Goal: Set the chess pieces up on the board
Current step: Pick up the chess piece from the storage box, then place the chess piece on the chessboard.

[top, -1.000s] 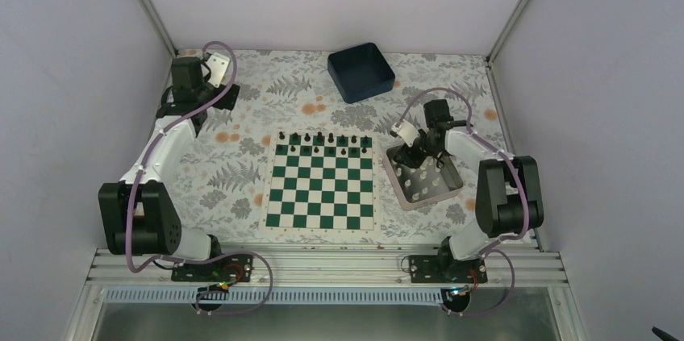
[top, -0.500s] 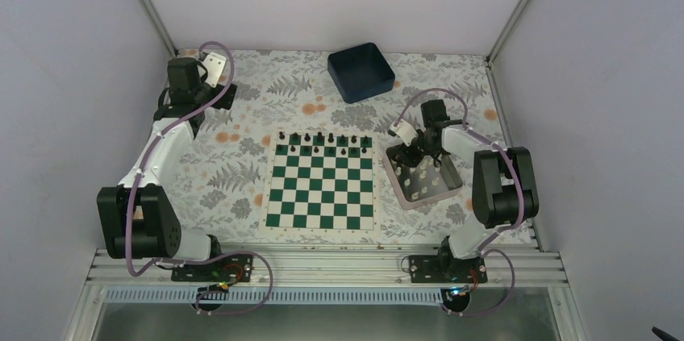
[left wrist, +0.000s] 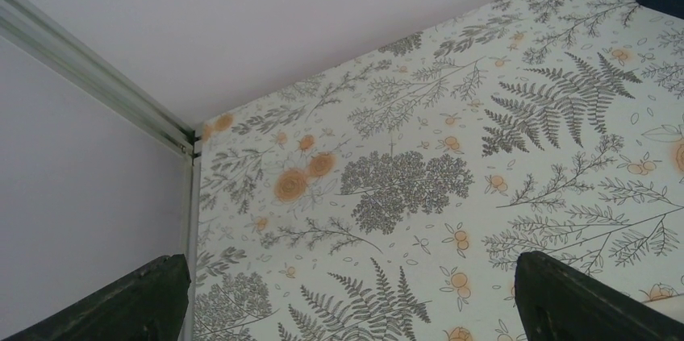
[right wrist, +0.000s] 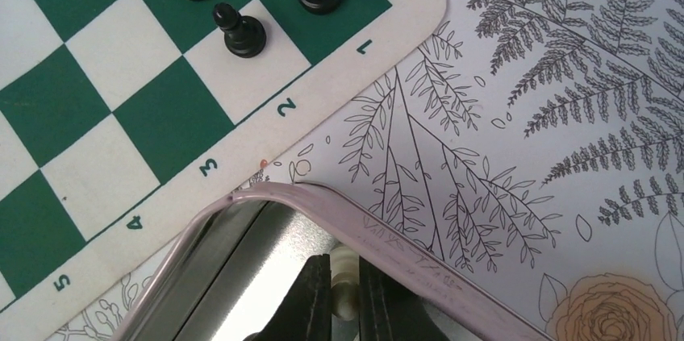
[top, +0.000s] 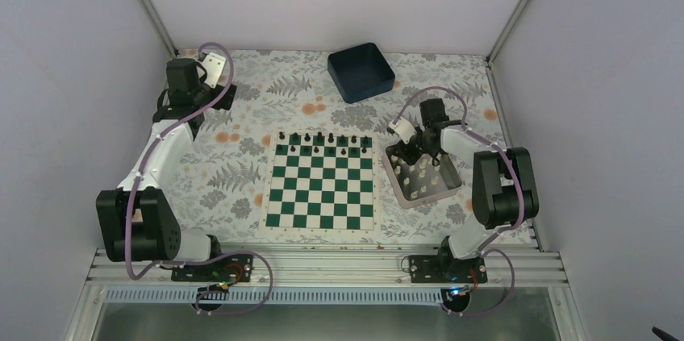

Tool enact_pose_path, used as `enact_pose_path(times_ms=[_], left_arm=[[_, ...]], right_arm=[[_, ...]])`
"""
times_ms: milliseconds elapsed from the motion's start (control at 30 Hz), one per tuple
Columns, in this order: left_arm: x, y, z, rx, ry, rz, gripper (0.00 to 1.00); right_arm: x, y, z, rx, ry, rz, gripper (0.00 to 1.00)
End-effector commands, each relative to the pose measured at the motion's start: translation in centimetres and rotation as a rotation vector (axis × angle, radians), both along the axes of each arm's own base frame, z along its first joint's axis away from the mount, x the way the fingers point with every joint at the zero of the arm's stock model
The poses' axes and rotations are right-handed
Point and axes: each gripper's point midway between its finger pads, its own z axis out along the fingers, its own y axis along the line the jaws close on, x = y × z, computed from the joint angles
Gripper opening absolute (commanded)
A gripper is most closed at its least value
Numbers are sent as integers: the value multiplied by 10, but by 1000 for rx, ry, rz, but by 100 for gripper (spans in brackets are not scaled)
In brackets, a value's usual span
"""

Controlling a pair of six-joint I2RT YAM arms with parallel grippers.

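Note:
The board has an empty near-row white square (top: 339,222) back of my right gripper and to its left in the top view, so I will lift, move there, lower and let go.
The board (top: 323,182) lies mid-table with green and white squares; black pieces (top: 323,142) line its far rows. Its corner (right wrist: 105,115) shows in the right wrist view with black pieces (right wrist: 240,31) on it. Several cream chess pieces (top: 421,183) lie in the silver tray (top: 445,188) right of the board. My right gripper (right wrist: 345,293) reaches down into the tray's far corner and is shut on a cream chess piece (right wrist: 345,286). The left gripper (left wrist: 347,309) hovers open over bare tablecloth at the far left, with nothing between its fingers.
A dark blue bin (top: 360,72) stands at the back, beyond the board. The tray's pink rim (right wrist: 419,256) runs close beside my right fingers. White walls and metal posts (left wrist: 97,83) enclose the table on three sides.
The right gripper has closed on a cream piece in the tray's far corner, after shifting slightly toward the back. The left arm has stayed in place.

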Motion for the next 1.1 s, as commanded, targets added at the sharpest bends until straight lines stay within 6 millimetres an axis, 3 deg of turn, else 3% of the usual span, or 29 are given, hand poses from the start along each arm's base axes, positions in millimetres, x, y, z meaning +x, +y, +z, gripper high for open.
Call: enact_pose_path(times_ms=[0,167,400,600,700,867,1067], left_arm=[[-4,-1,12,1,-36,-18,100],[-5,-3,15,-6,-44,-28,100],[-7,-4,21,-8,-53,-34,100],[-7,-3,26,5,-64,-31,100],[-5,0,23,11,-63,-23,100],[0,5,24,29,-76,-14,100],[2,10,21,30,-73,-7,100]], right_arm=[[-5,4,7,16,-22,2,4],[-9,1,25,8,-50,-4,4],[-13,5,87,3,-140,13,4],[-36,46,122,21,-177,121,4],[-54,74,122,33,-164,203,4],[-94,118,101,8,-119,348,4],[-145,148,74,-9,-62,494,4]])
